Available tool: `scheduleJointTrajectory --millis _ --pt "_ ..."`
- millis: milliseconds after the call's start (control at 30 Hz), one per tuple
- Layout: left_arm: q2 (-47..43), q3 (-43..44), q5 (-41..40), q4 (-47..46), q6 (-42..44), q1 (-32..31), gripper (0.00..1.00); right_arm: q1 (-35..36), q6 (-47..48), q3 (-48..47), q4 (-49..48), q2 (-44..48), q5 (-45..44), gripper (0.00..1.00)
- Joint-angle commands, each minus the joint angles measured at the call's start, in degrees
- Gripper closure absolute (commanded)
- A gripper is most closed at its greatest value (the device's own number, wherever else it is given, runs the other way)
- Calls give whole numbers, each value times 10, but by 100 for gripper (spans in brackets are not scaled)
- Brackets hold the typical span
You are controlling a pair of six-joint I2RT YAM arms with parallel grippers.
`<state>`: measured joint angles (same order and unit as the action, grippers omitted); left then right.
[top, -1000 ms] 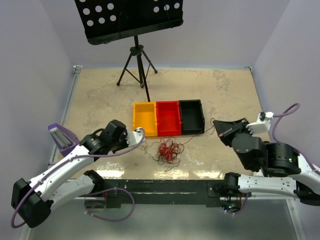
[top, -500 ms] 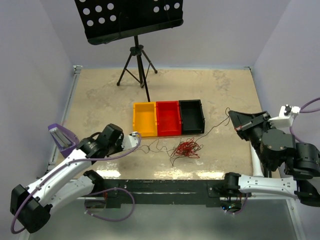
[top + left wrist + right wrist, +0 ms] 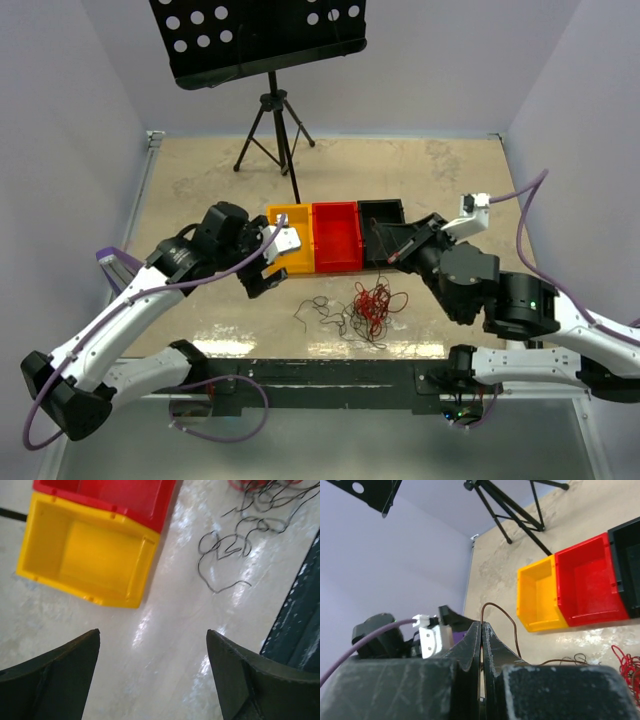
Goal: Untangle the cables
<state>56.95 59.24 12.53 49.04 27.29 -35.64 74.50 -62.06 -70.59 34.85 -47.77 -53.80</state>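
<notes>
My left gripper moves past the red bin and down to the red cable heap's edge (image 3: 360, 311) (image 3: 255, 486) by the black cable pieces next, as my right gripper holds a cable.
The cables lie on the table in front of the bins: a red bunch (image 3: 372, 300) with loose black strands (image 3: 320, 310) to its left. The left wrist view shows the black strands (image 3: 230, 550) and the edge of the red bunch (image 3: 260, 484). My left gripper (image 3: 270, 262) hangs open and empty over bare table just in front of the yellow bin; its jaws (image 3: 152, 632) stand wide apart. My right gripper (image 3: 385, 258) is by the black bin's front, shut (image 3: 481, 623) on a thin dark cable (image 3: 502, 615) that loops out of the tips and runs down to the table.
Three bins stand side by side mid-table: yellow (image 3: 288, 238), red (image 3: 336, 235), black (image 3: 385, 225). A music stand on a tripod (image 3: 275, 130) stands at the back. A purple object (image 3: 120, 265) sits at the left table edge. The dark front rail (image 3: 295, 620) is near the left gripper.
My left gripper has opened, let go of its strand and risen toward the yellow bin. The right gripper, still shut on the dark cable, swung right then back left to the black bin. The red bunch shifted right.
</notes>
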Motion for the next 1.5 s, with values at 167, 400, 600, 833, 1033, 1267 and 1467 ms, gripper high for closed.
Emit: scheduleJointTrajectory --millis 167,400,600,833,1033,1267,1467 --pt "126 -29 100 -226 -144 -81 2 -1 -17 -10 -47 -18 -21 100" --pt "271 20 85 -293 -137 -148 0 -1 -214 27 158 2 -58 100" --pt "351 53 57 -334 -126 -207 0 0 -305 64 248 22 -62 100" --pt "422 90 64 -373 -154 -232 0 -1 -318 92 262 46 -57 100" --pt "483 111 79 -402 -178 -244 0 -1 -324 118 263 87 -56 100" --pt "530 123 119 -426 -172 -250 21 -2 -310 111 263 100 -64 100" --pt "483 70 80 -396 -130 -249 100 -12 -287 94 263 104 -74 100"
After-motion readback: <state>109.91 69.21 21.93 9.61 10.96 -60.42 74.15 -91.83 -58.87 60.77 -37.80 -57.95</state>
